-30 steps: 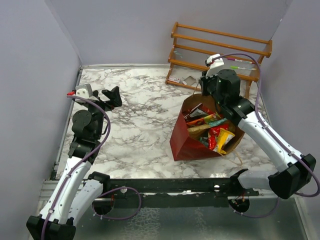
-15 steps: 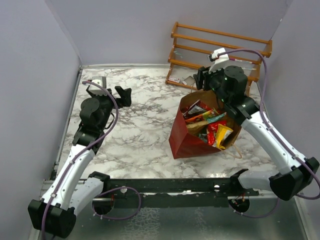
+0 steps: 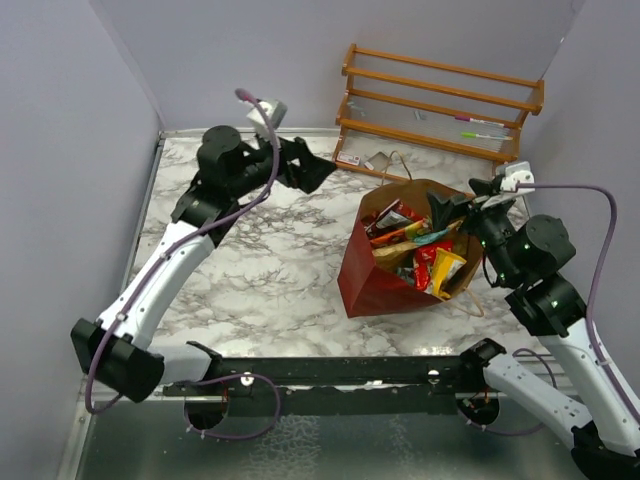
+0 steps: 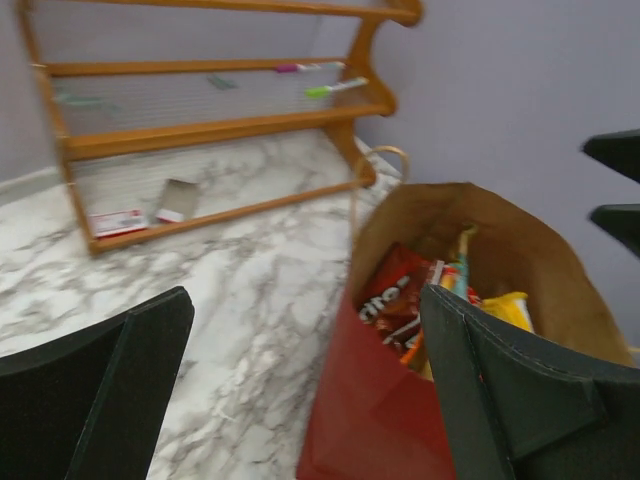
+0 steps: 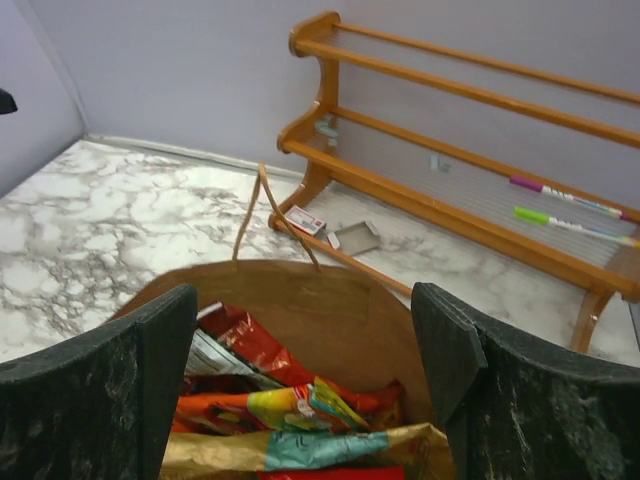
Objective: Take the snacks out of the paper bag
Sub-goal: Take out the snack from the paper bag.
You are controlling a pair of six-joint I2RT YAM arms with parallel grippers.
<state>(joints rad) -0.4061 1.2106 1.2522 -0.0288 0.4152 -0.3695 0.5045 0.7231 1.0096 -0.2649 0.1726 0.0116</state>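
Note:
My left gripper moves over the paper bag's handle-side rim next, tilts its fingers down and lowers onto the red packet's edge. The long red packet lies by that side of the bag.
The paper bag [image 3: 380, 285], red outside and brown inside, stands open at the right of the marble table. It is full of snacks [image 3: 420, 250]: red, orange, yellow and teal packets. My right gripper [image 3: 458, 200] hangs open just above the bag's right rim, holding nothing. In the right wrist view its fingers [image 5: 110, 390] frame the bag's inner wall [image 5: 320, 310] and the packets [image 5: 290, 405]. My left gripper [image 3: 312, 168] is open, in the air to the left of the bag. The left wrist view shows the bag's red side [image 4: 380, 420] and a red packet [image 4: 395, 295].
An orange wooden rack [image 3: 440, 100] stands against the back wall behind the bag, with markers [image 5: 560, 205] on its shelf. A small white card [image 5: 305, 220] and a grey bit [image 5: 357, 237] lie under it. The bag's twisted handle [image 5: 275, 215] sticks up at its far rim.
My right gripper has opened and drawn back from the bag's far rim to its right side. My left arm has swung from the table's left to the back, toward the bag.

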